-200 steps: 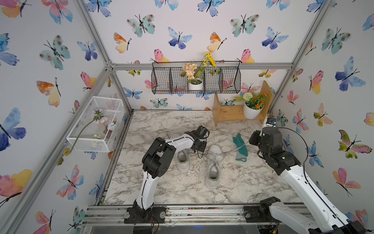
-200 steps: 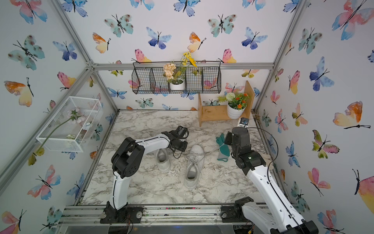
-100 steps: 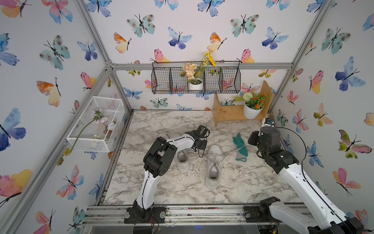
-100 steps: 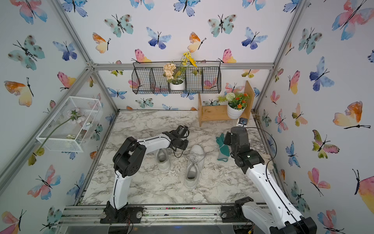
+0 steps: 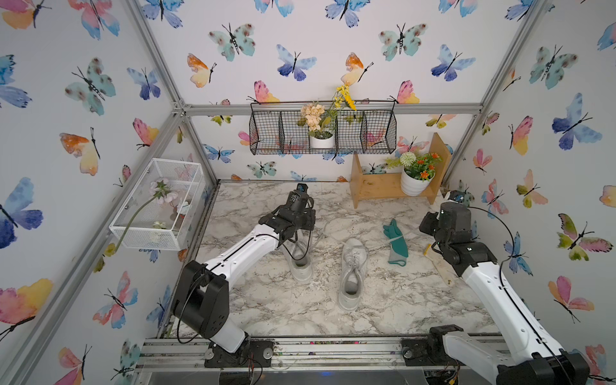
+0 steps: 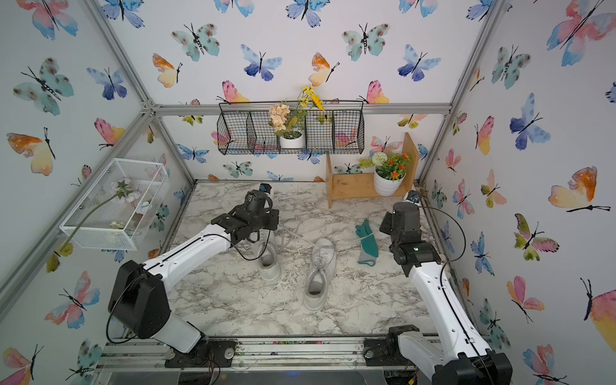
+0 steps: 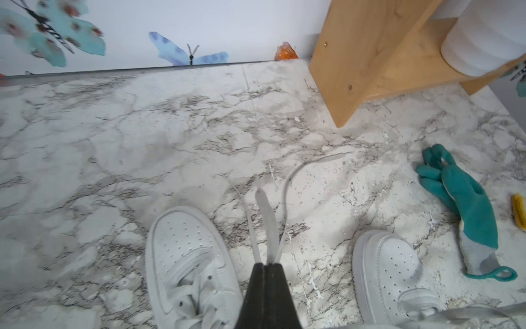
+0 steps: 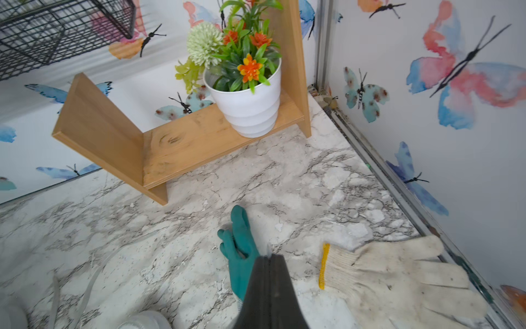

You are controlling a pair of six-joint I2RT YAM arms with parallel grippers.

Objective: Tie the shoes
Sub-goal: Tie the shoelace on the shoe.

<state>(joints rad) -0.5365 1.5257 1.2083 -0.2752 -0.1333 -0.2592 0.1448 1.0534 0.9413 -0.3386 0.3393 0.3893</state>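
Observation:
The right gripper moves back and toward the side next, over the cream knit glove (image 5: 441,264) (image 8: 397,277), to release the lace end, since that spot is clear of both shoes.
Two white shoes lie side by side on the marble table, toes toward the back wall: the left shoe (image 5: 300,263) (image 7: 185,256) and the right shoe (image 5: 351,270) (image 7: 392,270). My left gripper (image 7: 267,265) hangs just right of the left shoe's toe, shut on that shoe's white laces (image 7: 269,216), which stick out past the tips and loop over the table. My right gripper (image 8: 269,256) is shut just right of the teal glove (image 8: 242,256), a white lace tip (image 8: 268,250) poking from its jaws. A thin lace (image 5: 383,242) runs from the right shoe across the glove toward it.
A cream knit glove (image 8: 398,273) lies by the right wall. A wooden shelf (image 5: 390,188) with a white flower pot (image 5: 415,183) stands at the back right. A black wire basket (image 5: 321,133) hangs on the back wall, a white wire basket (image 5: 160,206) on the left wall.
My left gripper has closed on the left shoe's laces. The right arm has hardly moved and stays shut.

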